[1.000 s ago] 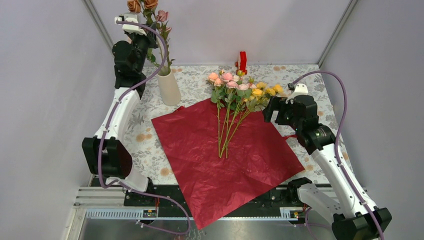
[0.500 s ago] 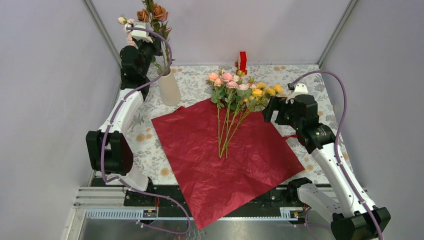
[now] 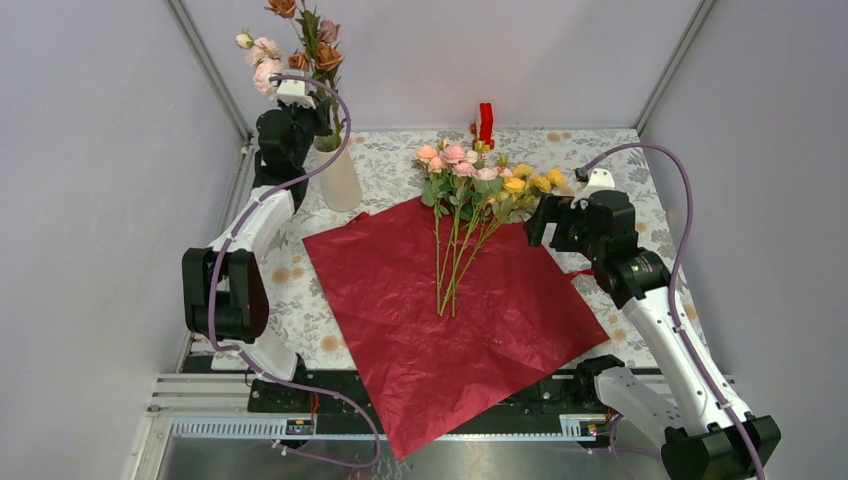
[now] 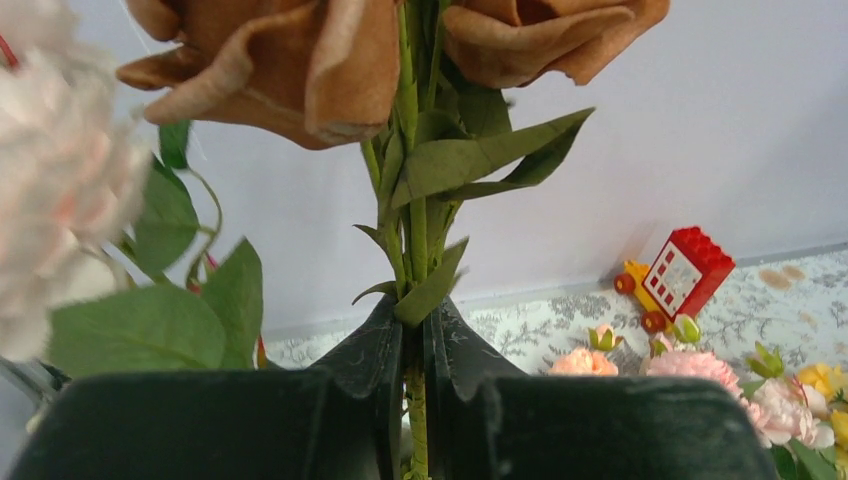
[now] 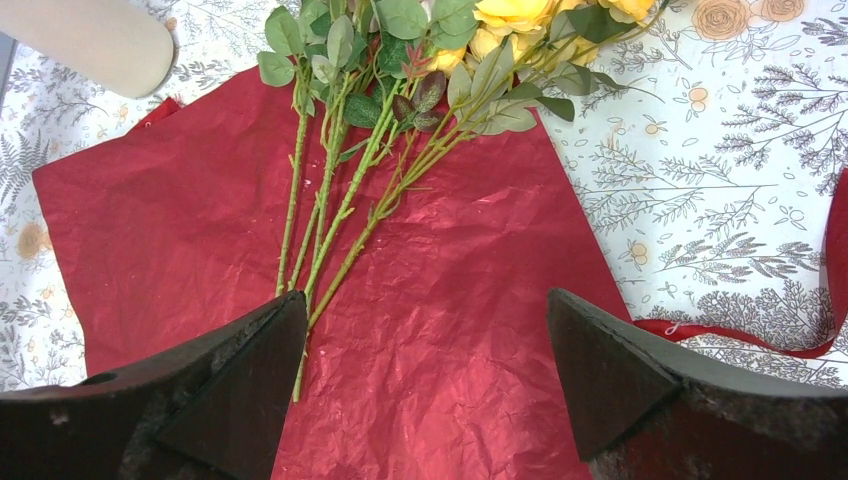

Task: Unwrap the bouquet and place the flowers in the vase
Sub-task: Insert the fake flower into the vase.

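My left gripper holds the green stems, and their lower ends already reach into the vase. I will lower it toward the vase's opening (image 3: pixel 328 152) and let the stems go there.
The cream-white vase (image 3: pixel 338 178) stands at the back left of the table. My left gripper (image 3: pixel 297 105) hovers just above its mouth, shut on the green stems (image 4: pixel 415 230) of a small bunch of brown roses (image 3: pixel 300 40). Their lower ends reach down into the vase. The rest of the bouquet (image 3: pixel 475 185), pink, peach and yellow blooms, lies on the spread dark red wrapping paper (image 3: pixel 450 310). My right gripper (image 3: pixel 545 222) stands open over the paper (image 5: pixel 460 280), to the right of the lying stems (image 5: pixel 340 200), holding nothing.
A small red and yellow toy block (image 3: pixel 485 122) sits at the back edge, behind the lying blooms. A red ribbon (image 5: pixel 780 345) trails on the printed tablecloth (image 3: pixel 610 160) right of the paper. Grey walls close in on three sides.
My left gripper has come down and to the right with its bunch, bringing the stems upright into the vase. The right arm has stayed still.
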